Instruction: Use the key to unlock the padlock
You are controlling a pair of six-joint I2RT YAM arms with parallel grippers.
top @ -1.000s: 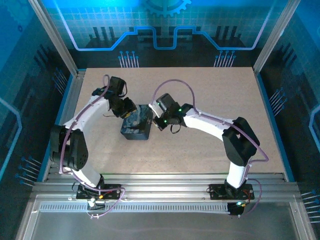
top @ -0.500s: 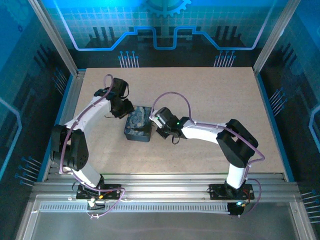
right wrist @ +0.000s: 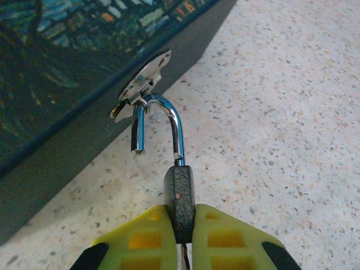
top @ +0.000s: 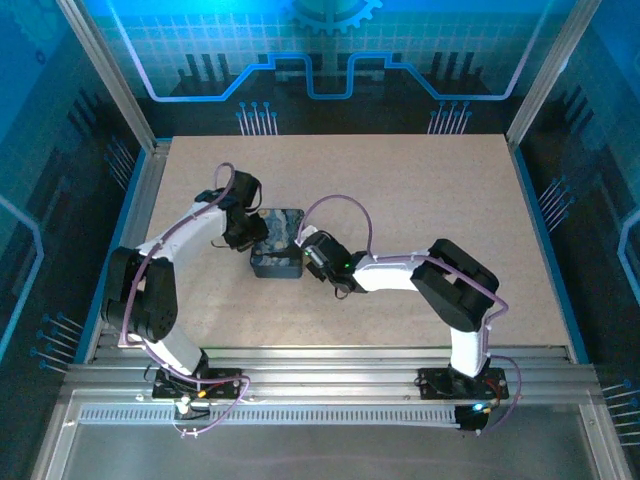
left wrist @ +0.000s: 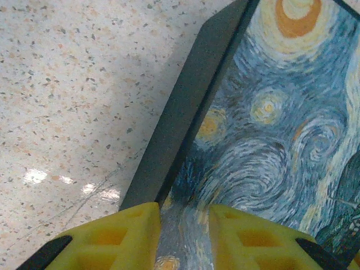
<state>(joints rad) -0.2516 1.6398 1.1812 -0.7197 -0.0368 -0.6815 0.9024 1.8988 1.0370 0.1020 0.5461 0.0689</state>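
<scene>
My right gripper is holding the padlock and next needs to move outward beside the tin (right wrist: 62, 67) to release it, as the hasp (right wrist: 144, 83) for its open shackle is outward of my fingers.
The padlock (right wrist: 179, 194), with a dark grainy body, is clamped between my right gripper's (right wrist: 179, 214) yellow fingers (right wrist: 225, 236). Its silvery shackle (right wrist: 173, 121) stands open, the free end out of the body, and hooks through the hasp (right wrist: 143, 84) on the side of the dark-blue painted tin (right wrist: 62, 67). My left gripper (left wrist: 184, 211) rests on the tin's swirly lid (left wrist: 270, 124) near its left edge, fingers apart with only lid between them. From above, the tin (top: 278, 243) sits between the left gripper (top: 245, 228) and the right gripper (top: 310, 256). The key, seen edge-on, sticks out of the padlock's bottom between the right gripper's fingers.
The speckled tabletop (top: 440, 200) stretches wide behind and to the right of the tin. Metal rails (top: 330, 365) run along the near edge by the arm bases, and frame posts (top: 112, 80) stand at the back corners.
The right arm has folded in and dropped, its gripper moving left and nearer along the tin's right side. The left gripper slid nearer along the tin's left edge. The tin shifted slightly.
</scene>
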